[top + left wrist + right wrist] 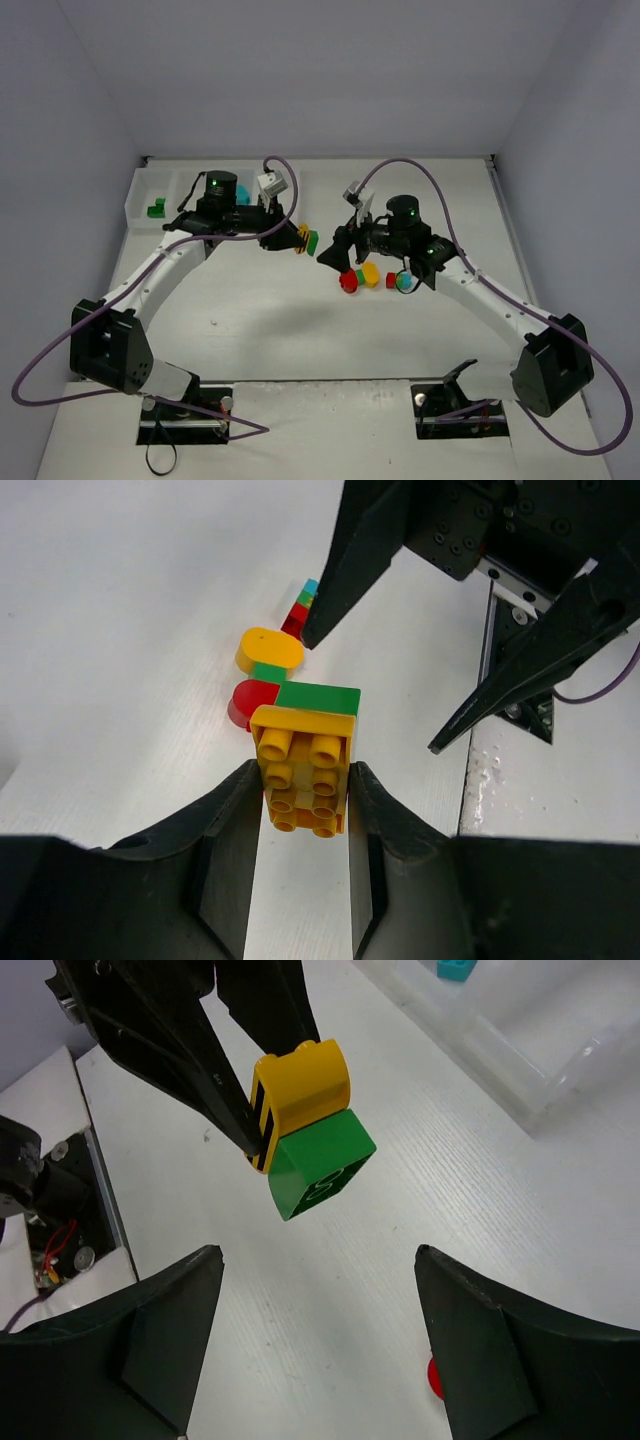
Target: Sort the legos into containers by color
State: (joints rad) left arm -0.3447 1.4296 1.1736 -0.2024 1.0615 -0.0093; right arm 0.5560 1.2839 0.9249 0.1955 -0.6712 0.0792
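Once my right gripper has taken the green brick off the yellow one, I need to move my left gripper outward and down, to release the yellow brick in the tray's empty end section, below and outward of it.
My left gripper is shut on a yellow brick with a green brick stuck to its far end, and holds the stack above the table. In the right wrist view the yellow brick and green brick hang just ahead of my right gripper, which is open wide and empty. The right gripper faces the stack, a small gap away. Loose legos lie below it: a red one, a yellow one and a red and cyan pair.
The translucent tray stands at the back left, with a green brick in its left compartment and a cyan brick in another. The left arm hides part of the tray. The arm bases sit at the near edge.
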